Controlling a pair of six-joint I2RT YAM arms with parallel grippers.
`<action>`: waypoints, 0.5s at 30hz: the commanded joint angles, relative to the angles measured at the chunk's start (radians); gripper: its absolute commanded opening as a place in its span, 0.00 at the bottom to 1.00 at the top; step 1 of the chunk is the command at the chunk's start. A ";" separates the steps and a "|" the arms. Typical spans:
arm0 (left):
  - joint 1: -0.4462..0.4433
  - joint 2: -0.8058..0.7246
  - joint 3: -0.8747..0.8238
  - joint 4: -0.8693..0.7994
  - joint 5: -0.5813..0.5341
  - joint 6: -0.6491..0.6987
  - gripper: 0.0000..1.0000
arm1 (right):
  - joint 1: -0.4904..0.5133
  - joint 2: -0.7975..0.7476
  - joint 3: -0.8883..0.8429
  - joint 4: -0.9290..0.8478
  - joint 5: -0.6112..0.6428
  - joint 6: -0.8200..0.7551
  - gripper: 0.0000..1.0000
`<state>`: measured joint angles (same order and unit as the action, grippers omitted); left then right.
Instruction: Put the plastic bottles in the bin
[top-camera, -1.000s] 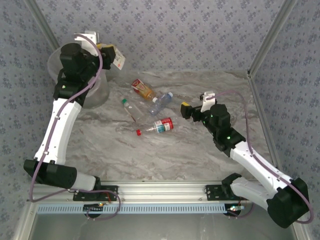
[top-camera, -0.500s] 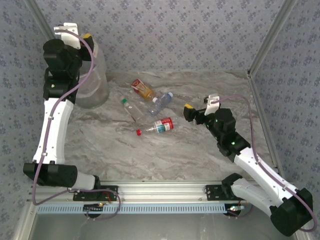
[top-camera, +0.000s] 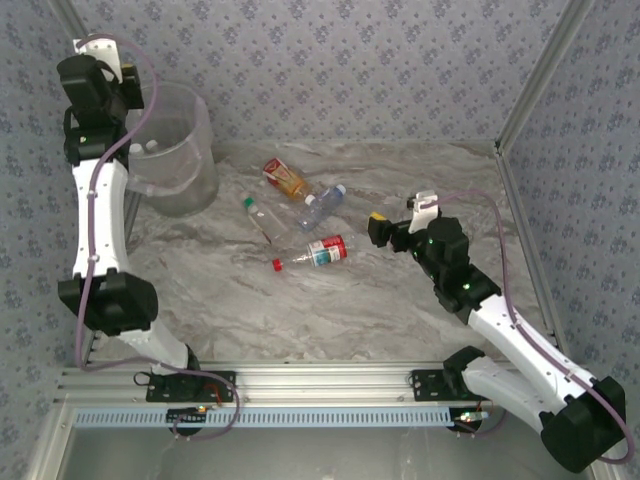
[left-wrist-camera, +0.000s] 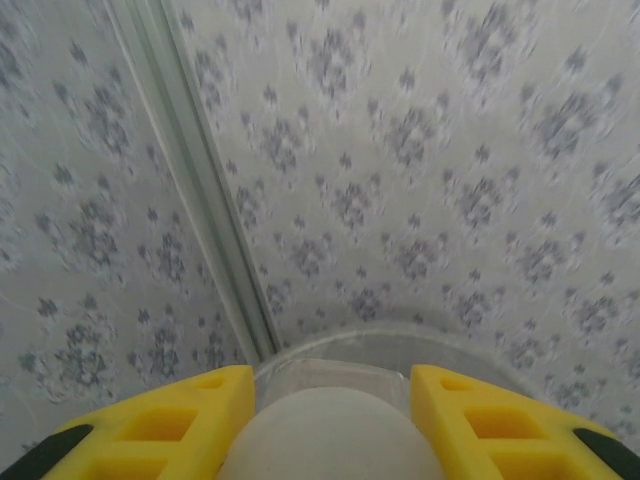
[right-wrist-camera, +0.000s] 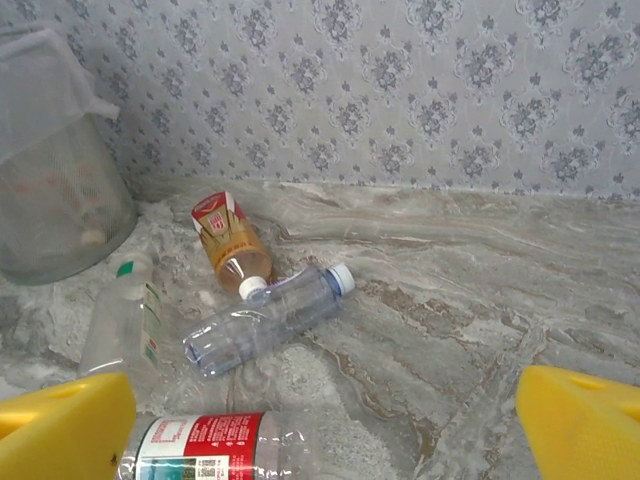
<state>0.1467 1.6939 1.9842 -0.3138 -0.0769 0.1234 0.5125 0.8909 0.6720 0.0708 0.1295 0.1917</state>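
Observation:
The bin's opening (top-camera: 170, 122) (left-wrist-camera: 420, 352) lies below my left gripper, which hangs at the bin's rim. The bottle goes down toward the bin's middle next, and my left gripper releases it there.
Four plastic bottles lie on the table: an orange-labelled one (top-camera: 285, 180) (right-wrist-camera: 228, 240), a clear blue-capped one (top-camera: 320, 207) (right-wrist-camera: 265, 320), a green-capped one (top-camera: 258, 215) (right-wrist-camera: 125, 315) and a red-labelled one (top-camera: 320, 252) (right-wrist-camera: 215, 447). The bin (top-camera: 175, 150) (right-wrist-camera: 55, 160) stands at the back left. My left gripper (left-wrist-camera: 330, 385) is high at the bin's far-left rim (left-wrist-camera: 400, 345), its yellow fingers closed against a bottle's white rounded end (left-wrist-camera: 330, 435). My right gripper (top-camera: 385, 225) (right-wrist-camera: 325, 425) is open and holds nothing, just right of the red-labelled bottle.
A red cap (top-camera: 277, 265) is on the red-labelled bottle's neck. Patterned walls with metal corner posts (left-wrist-camera: 200, 200) close in the table at the back and sides. Bare marble (right-wrist-camera: 480, 300) stretches in front of the right gripper.
The left arm swung from the bin's right side, across it, up to the back-left corner. The labelled bottle seen in its gripper is now hidden from above. The right arm barely shifted.

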 joint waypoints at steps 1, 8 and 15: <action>0.009 0.039 0.073 -0.053 0.062 0.015 0.00 | 0.000 0.015 0.038 -0.028 0.039 0.029 1.00; 0.042 0.151 0.111 -0.072 0.089 0.028 0.00 | 0.001 0.054 0.056 -0.022 0.041 0.041 1.00; 0.052 0.287 0.210 -0.128 0.126 0.048 0.02 | 0.001 0.058 0.064 -0.053 0.061 0.047 1.00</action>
<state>0.1928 1.9366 2.1361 -0.4084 0.0143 0.1497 0.5125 0.9501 0.6987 0.0338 0.1555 0.2195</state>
